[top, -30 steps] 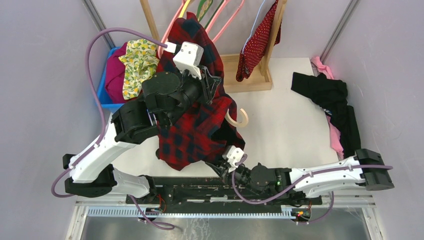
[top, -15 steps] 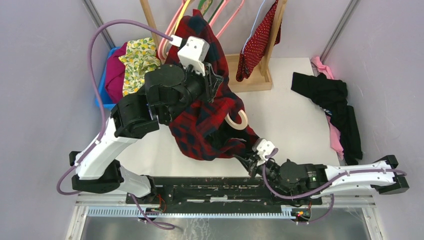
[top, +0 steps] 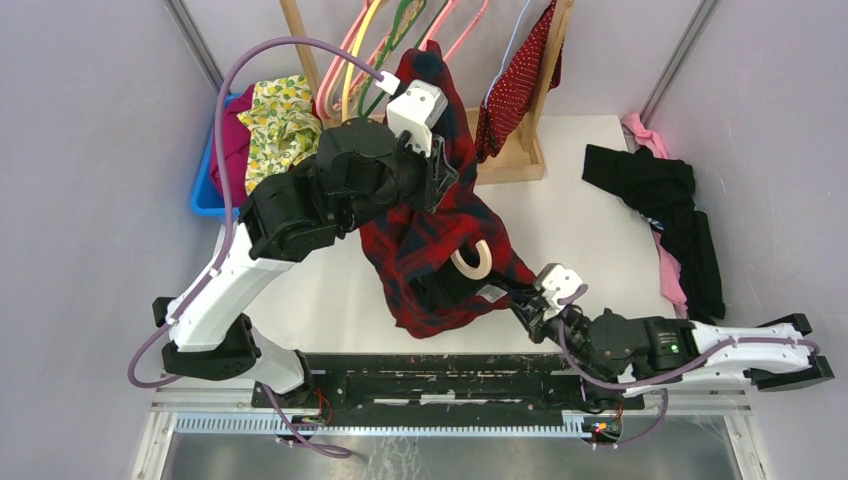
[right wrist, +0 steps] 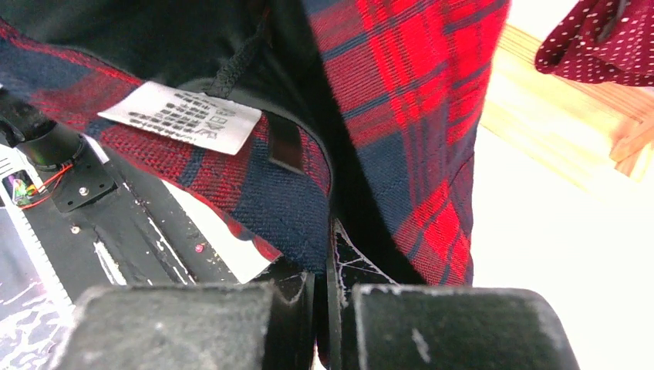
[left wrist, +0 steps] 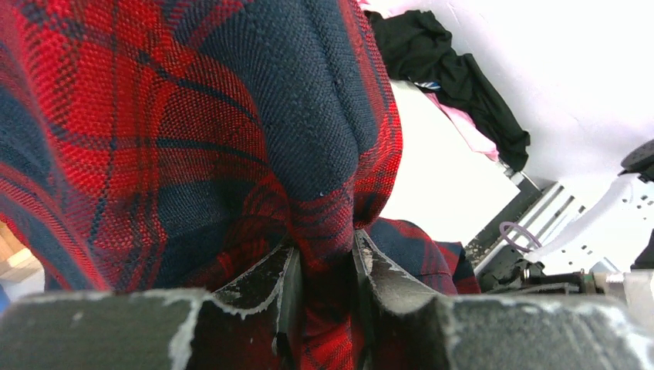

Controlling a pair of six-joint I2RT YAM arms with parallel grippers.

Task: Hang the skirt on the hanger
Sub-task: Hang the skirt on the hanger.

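Next, my right gripper swings outward, turns downward and releases the garment's edge on the tabletop before the rack's base, since the cloth hangs between both grippers.
The dark-red dotted skirt [top: 520, 75] hangs from the thin pale hanger [top: 508, 45] on the wooden rack; its hem also shows in the right wrist view [right wrist: 601, 42]. Neither gripper touches it. My left gripper [top: 440, 175] is raised just left of the skirt, shut on a bunched fold of a red-and-black plaid garment [top: 430, 250], which fills the left wrist view [left wrist: 231, 139] around the gripper [left wrist: 324, 258]. My right gripper [top: 515, 300] is low near the front and shut on the garment's lower edge [right wrist: 308, 223], next to its white label [right wrist: 185, 116].
A small, curved, pale piece [top: 472, 260] shows against the plaid garment. The rack's base [top: 500, 155] stands at the back, with pink, yellow and green hangers [top: 360, 50] on it. A blue bin [top: 205, 190] of cloths sits back left. Black clothes [top: 660, 200] and a pink cloth [top: 640, 130] lie on the right.
Both arms have carried the plaid garment to the right. The left gripper has moved down slightly; the right gripper has slid right along the front.
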